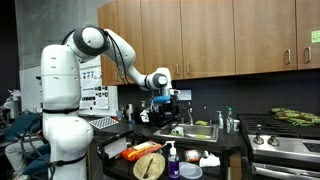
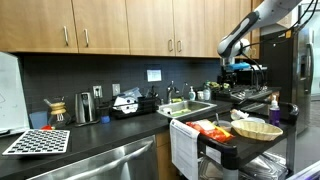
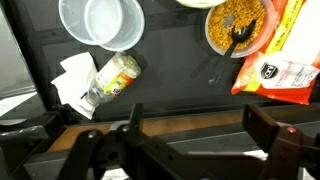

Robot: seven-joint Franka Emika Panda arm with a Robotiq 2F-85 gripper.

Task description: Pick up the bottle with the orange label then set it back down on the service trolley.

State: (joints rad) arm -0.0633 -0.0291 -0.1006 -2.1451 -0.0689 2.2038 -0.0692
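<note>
The bottle lies below my gripper and to its left in the wrist view. My gripper lowers outward with a turn onto the bottle's orange-yellow label (image 3: 120, 72) next.
The bottle with the orange-yellow label (image 3: 112, 78) lies on its side on the dark top of the service trolley (image 3: 180, 75), next to crumpled white paper. In the wrist view my gripper (image 3: 200, 125) is open and empty, with both fingers well above the trolley, the left one just below the bottle in the picture and the other farther to the right. In both exterior views the gripper (image 1: 165, 95) (image 2: 238, 68) hangs high above the trolley (image 1: 128, 146) (image 2: 222, 146). I can also make out the bottle in the exterior views, partly hidden in the second.
On the trolley are clear plastic tubs (image 3: 100, 22), a bowl of food with a black spoon (image 3: 238, 25), an orange snack bag (image 3: 285, 55) and a purple bottle (image 1: 173, 160) (image 2: 274, 108). The kitchen counter with the sink (image 2: 190, 108) stands behind.
</note>
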